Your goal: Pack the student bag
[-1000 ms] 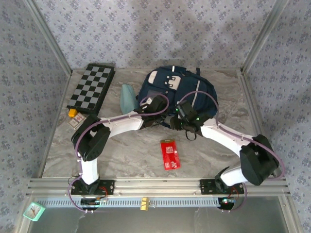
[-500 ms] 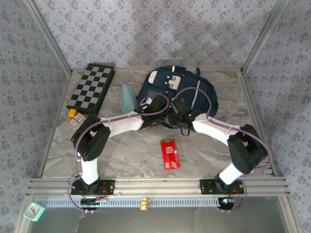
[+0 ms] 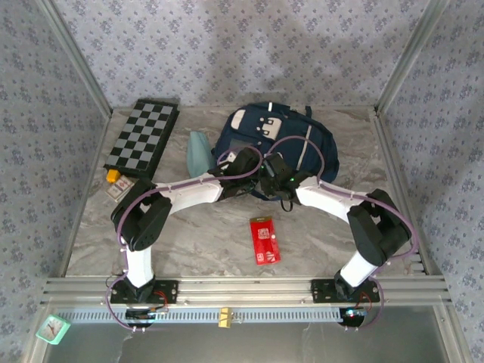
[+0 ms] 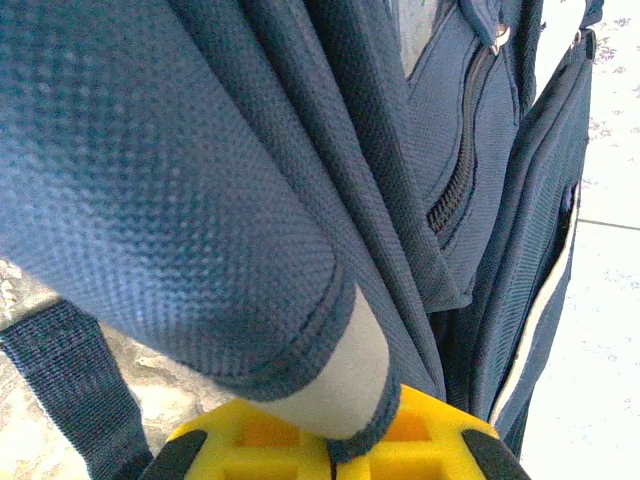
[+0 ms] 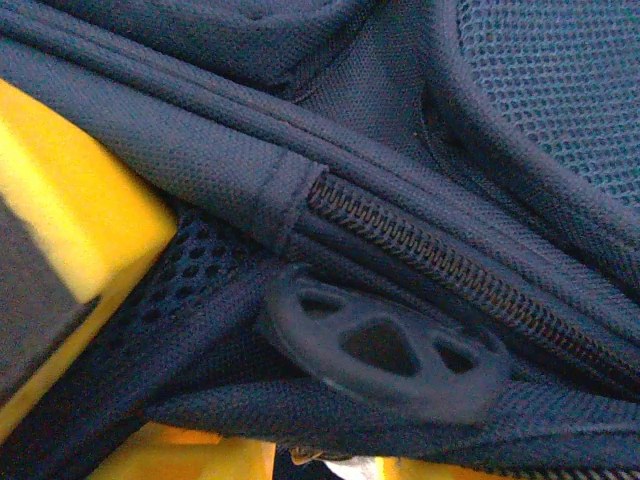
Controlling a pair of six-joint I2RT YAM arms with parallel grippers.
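Observation:
My left gripper should next pull the pinched navy strap end toward the teal item (image 3: 198, 155), on its backpack side, and release it.
The navy student bag (image 3: 276, 136) lies at the back middle of the table, its white pocket patches toward the far side. My left gripper (image 3: 243, 161) sits at the bag's near left edge. In the left wrist view it (image 4: 345, 440) is shut on a strap of the bag (image 4: 200, 200), pinching the strap's navy end with a pale band between the yellow fingers. My right gripper (image 3: 271, 168) is close beside it on the same edge. In the right wrist view it (image 5: 330, 400) is closed on mesh fabric of the bag (image 5: 520, 80), beside a black rubber zipper pull (image 5: 385, 350) and the zipper (image 5: 450, 265).
A red flat packet (image 3: 264, 240) lies on the marble table (image 3: 197, 234) in front of the bag. A teal item (image 3: 199, 151) rests left of the bag. The chessboard (image 3: 144, 136) lies at the back left, with small items (image 3: 115, 181) at its near end.
The right arm has swung left along the bag's near edge until its gripper sits beside the left one, and its jaws have narrowed onto the fabric. The left arm has not moved.

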